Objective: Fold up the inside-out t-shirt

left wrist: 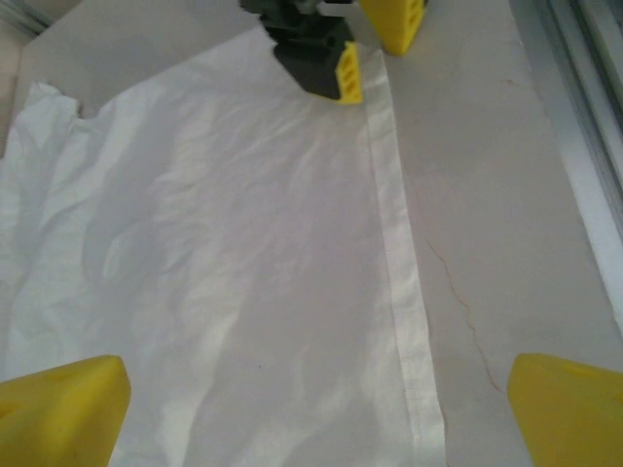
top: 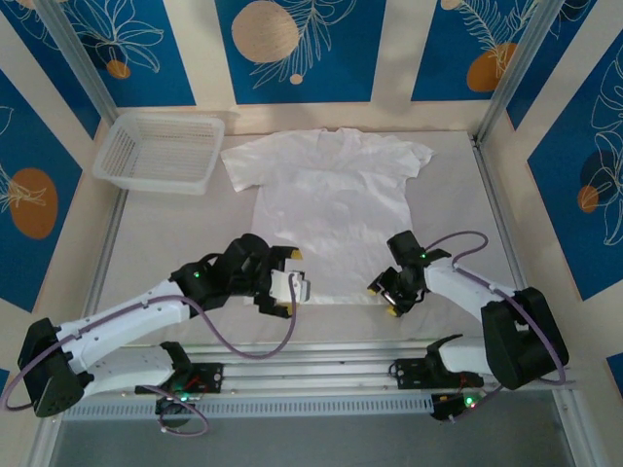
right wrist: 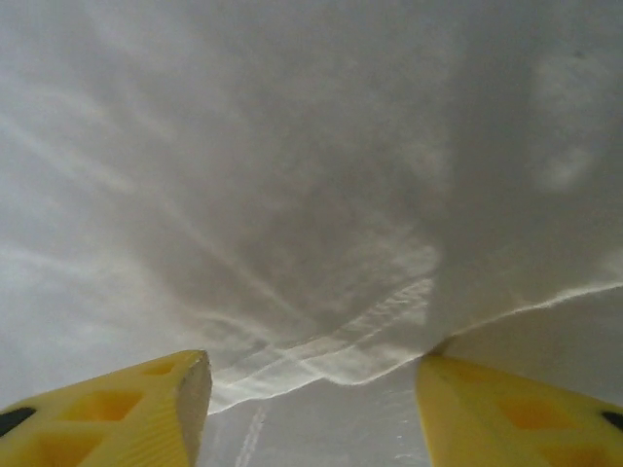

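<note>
The left gripper needs to move outward over the body of the shirt next, then lower and close on the cloth there, as it is still open above the shirt and holds nothing.
The inside-out t-shirt (top: pixel 331 199) lies flat on the table, white and wrinkled, collar at the far side and hem toward the arms. My left gripper (top: pixel 290 282) stands open at the hem's near left corner; in the left wrist view its yellow fingers (left wrist: pixel 58 413) straddle the stitched hem band (left wrist: pixel 404 292) with a wide gap. My right gripper (top: pixel 383 300) is at the hem's near right corner, closing. In the right wrist view, the hem edge (right wrist: pixel 321 355) bulges slightly between its fingers (right wrist: pixel 146 413). The right gripper (left wrist: pixel 375 53) also appears at the top of the left wrist view.
A white plastic mesh basket (top: pixel 161 151) sits at the far left, beside the shirt's left sleeve. Metal rails (top: pixel 321 375) run along the near edge by the arm bases. Frame posts and patterned walls close in the table (top: pixel 458 209) on both sides.
</note>
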